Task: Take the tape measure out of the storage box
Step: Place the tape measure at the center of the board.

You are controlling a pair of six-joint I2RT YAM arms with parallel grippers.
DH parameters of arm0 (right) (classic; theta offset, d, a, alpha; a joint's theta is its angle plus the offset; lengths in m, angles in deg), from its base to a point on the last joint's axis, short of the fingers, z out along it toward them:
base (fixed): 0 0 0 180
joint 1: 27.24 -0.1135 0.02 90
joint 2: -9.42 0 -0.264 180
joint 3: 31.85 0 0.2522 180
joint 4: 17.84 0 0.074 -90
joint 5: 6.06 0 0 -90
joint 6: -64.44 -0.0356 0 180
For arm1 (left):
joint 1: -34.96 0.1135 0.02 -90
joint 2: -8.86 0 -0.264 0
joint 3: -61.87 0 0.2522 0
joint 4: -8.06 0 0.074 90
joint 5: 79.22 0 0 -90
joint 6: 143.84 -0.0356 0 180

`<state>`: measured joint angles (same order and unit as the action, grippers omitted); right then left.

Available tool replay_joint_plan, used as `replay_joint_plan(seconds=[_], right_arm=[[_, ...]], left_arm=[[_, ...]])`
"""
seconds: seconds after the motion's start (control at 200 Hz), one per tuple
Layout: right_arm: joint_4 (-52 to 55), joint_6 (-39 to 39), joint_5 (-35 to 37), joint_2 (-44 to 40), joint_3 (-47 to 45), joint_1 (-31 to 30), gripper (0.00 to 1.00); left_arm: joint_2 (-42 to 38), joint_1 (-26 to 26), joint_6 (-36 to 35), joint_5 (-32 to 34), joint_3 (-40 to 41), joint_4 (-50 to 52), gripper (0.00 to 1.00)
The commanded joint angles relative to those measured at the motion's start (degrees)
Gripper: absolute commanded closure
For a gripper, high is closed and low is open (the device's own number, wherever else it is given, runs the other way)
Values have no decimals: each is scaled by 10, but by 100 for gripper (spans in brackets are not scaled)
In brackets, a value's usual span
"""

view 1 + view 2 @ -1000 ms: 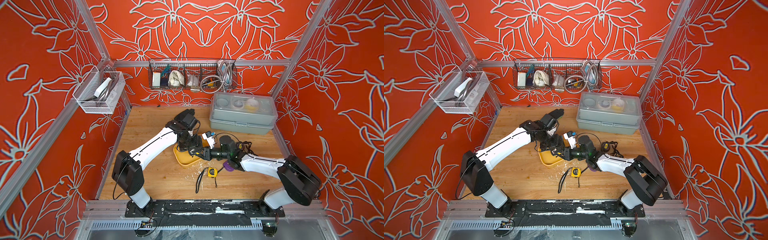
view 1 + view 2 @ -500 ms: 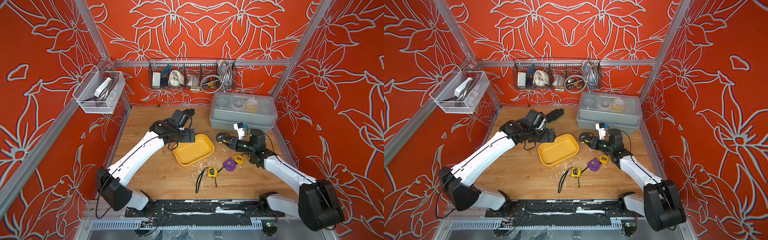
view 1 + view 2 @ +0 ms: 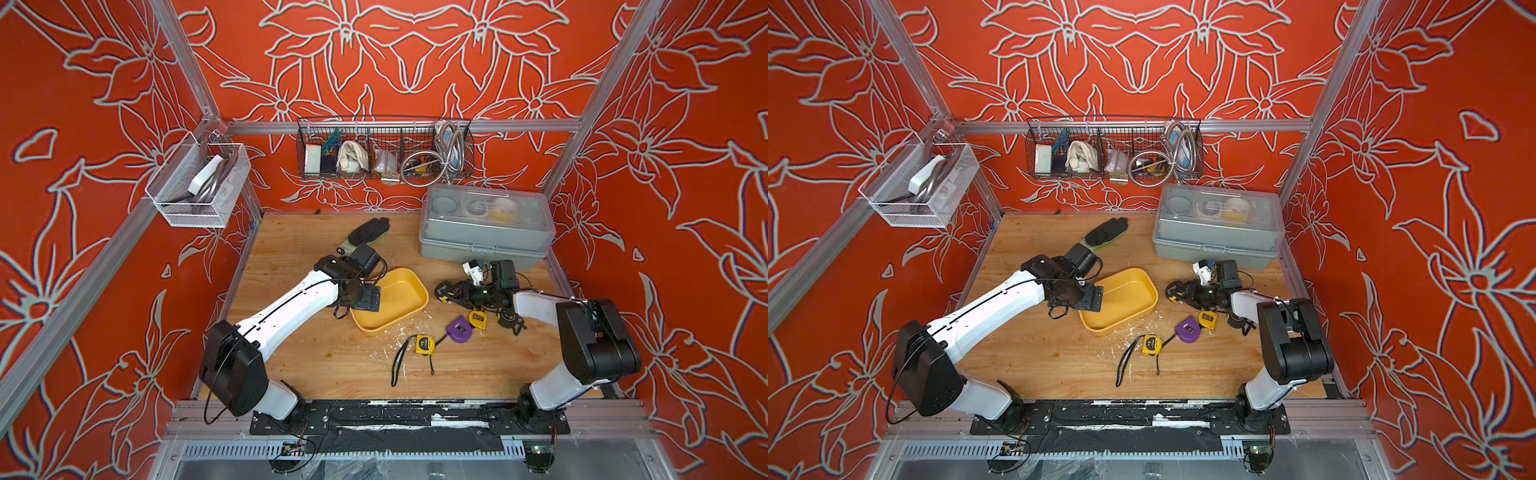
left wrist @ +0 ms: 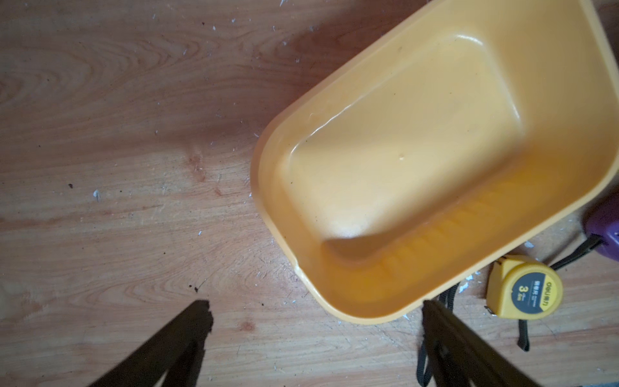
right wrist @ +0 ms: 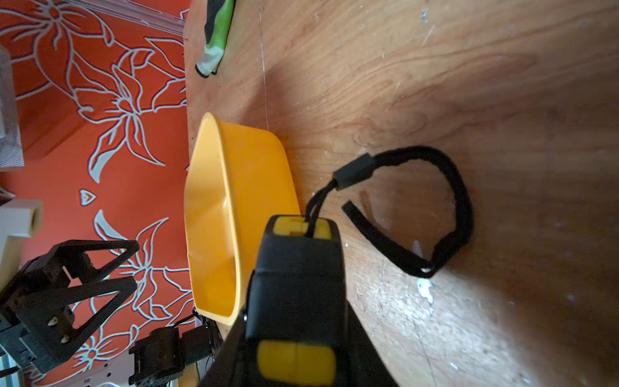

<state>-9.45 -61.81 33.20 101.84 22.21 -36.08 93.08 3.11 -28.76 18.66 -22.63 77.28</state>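
The bare wood is just below my right gripper, so the gripper should move down gently and release the black and yellow tape measure beside the storage box.
The yellow storage box [image 3: 401,293] [image 3: 1129,295] lies mid-table, and in the left wrist view the storage box [image 4: 418,160] has nothing in it. My right gripper [image 3: 451,291] [image 3: 1179,291] [image 5: 296,321] is to the right of the box, low over the wood. It is shut on a black and yellow tape measure [image 5: 298,268] [image 3: 444,291], whose black wrist strap [image 5: 455,207] loops onto the table. My left gripper [image 3: 365,299] [image 3: 1090,297] [image 4: 316,311] hangs open over the box's left end with nothing between its fingers.
Loose on the wood right of the box lie a yellow tape measure [image 3: 424,345] [image 4: 522,291], a purple one [image 3: 458,330] and a small yellow one [image 3: 478,320]. A grey lidded case [image 3: 484,232] stands at the back right. A black glove [image 3: 368,230] lies behind the left arm.
Both grippers were together over the box. The right one has carried the tape measure out to the right and lowered it. The left one has drawn back to the box's left end.
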Motion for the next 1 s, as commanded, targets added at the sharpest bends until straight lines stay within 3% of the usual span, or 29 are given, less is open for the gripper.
replay_joint_plan(seconds=[0.0,0.18,0.295,0.41,0.556,0.606,0.781,0.876,0.946,0.996], right_arm=[[27,36,20,20,22,-1,86],[56,62,36,62,37,-3,79],[60,70,52,54,36,-4,60],[90,92,71,5,42,-5,25],[160,142,131,-80,63,-7,11],[174,159,141,-108,71,-7,1],[229,205,182,-198,110,-7,0],[263,234,284,-263,128,-1,0],[237,235,409,-322,99,7,0],[192,249,487,-363,60,14,0]], left_arm=[[-16,3,-2,4,15,1,1],[1,5,-2,0,30,-1,1],[8,7,3,-6,35,3,1],[-17,23,11,-20,54,-16,1],[-53,61,-4,-70,77,-57,1],[-57,75,-7,-77,79,-65,1],[-72,148,-2,-115,97,-89,1],[-103,196,-2,-128,126,-101,1],[-136,218,-2,-84,155,-121,1],[-155,220,5,7,174,-128,1]])
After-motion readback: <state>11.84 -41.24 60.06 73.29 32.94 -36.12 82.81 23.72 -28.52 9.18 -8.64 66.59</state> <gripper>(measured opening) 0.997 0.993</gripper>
